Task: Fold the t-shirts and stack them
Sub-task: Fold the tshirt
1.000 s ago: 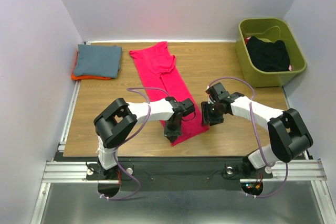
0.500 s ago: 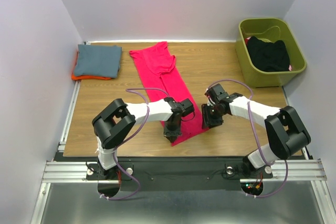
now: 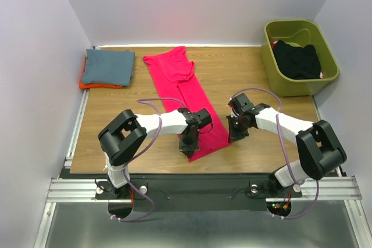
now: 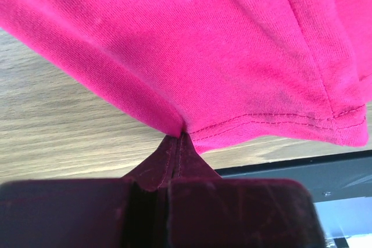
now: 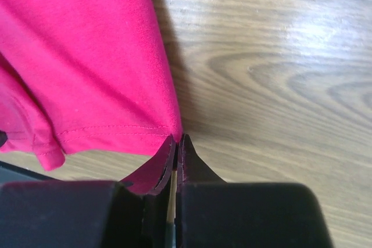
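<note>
My right gripper carries the t-shirt's hem corner up and outward over the t-shirt next and releases it just short of the sleeve, because the pink t-shirt lies full length.
A bright magenta-pink t-shirt [image 3: 185, 94] lies as a long narrow strip on the wooden table [image 3: 119, 99], running from the back towards the near edge. My left gripper [image 3: 187, 148] is shut on the left end of its near hem; in the left wrist view the pink cloth [image 4: 203, 45] bunches into the closed fingertips [image 4: 181, 136]. My right gripper [image 3: 233, 136] is shut at the hem's right corner, and the right wrist view shows the pink cloth [image 5: 81, 56] ending between the tips [image 5: 177, 139]. A slate blue-grey t-shirt [image 3: 107, 67] lies folded on an orange one [image 3: 87, 85] at the back left.
An olive-green bin [image 3: 273, 65] stands at the back right with a black garment [image 3: 296, 59] inside. Bare wood [image 5: 279, 74] lies to the right of the pink shirt. The table's dark near edge [image 4: 290, 166] runs just below the hem.
The right gripper has gone from partly open to shut at the hem's right corner. The left gripper stayed shut on the hem and shifted slightly left.
</note>
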You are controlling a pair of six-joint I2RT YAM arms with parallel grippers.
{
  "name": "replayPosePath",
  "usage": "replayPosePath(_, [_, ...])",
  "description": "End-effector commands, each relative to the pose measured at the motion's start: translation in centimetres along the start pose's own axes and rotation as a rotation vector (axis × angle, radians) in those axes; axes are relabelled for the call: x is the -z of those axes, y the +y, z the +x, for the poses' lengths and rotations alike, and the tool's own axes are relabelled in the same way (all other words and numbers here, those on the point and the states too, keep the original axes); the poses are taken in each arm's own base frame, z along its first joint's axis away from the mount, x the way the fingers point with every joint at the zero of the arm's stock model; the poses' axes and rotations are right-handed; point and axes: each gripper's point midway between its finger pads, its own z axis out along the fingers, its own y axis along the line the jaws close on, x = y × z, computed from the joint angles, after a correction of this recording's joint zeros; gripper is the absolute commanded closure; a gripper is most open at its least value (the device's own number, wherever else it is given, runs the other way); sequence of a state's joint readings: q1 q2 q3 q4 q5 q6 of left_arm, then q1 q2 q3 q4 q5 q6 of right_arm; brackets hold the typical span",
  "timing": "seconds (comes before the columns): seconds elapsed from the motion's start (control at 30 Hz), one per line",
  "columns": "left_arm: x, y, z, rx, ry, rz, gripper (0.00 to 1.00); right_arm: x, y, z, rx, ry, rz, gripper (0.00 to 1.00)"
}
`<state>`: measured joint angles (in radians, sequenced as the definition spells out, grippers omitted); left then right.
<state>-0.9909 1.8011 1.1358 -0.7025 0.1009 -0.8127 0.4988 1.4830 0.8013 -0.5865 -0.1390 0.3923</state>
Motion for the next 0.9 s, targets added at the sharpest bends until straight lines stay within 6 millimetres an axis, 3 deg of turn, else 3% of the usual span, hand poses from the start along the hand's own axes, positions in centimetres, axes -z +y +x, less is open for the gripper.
replayPosePath(0.0, [0.0, 2.0, 1.2, -0.038, 0.026, -0.053, 1.0, 1.0, -1.0, 1.0, -0.004, 0.006, 0.047, 0.99])
replayPosePath(0.2, [1.7, 1.1, 1.6, -0.024, 0.024, 0.017, 1.0, 3.2, -0.5, -0.3, 0.007, -0.051, 0.048, 0.99])
replayPosePath(0.33, [4.2, 0.0, 1.4, 0.024, -0.027, 0.107, 1.0, 5.9, 0.8, -2.8, 0.014, -0.109, 0.032, 0.99])
replayPosePath(0.47, [5.9, -0.6, 1.6, 0.063, -0.056, 0.172, 1.0, 7.5, 1.4, -3.9, 0.021, -0.131, 0.03, 0.99])
replayPosePath(0.73, [6.9, -1.0, 3.8, 0.072, -0.033, 0.253, 1.0, 8.4, 1.0, -2.2, 0.027, -0.068, 0.043, 0.99])
replayPosePath(0.87, [7.6, -0.8, 3.1, 0.077, -0.08, 0.269, 1.0, 9.2, 1.3, -3.0, 0.034, -0.093, 0.04, 0.99])
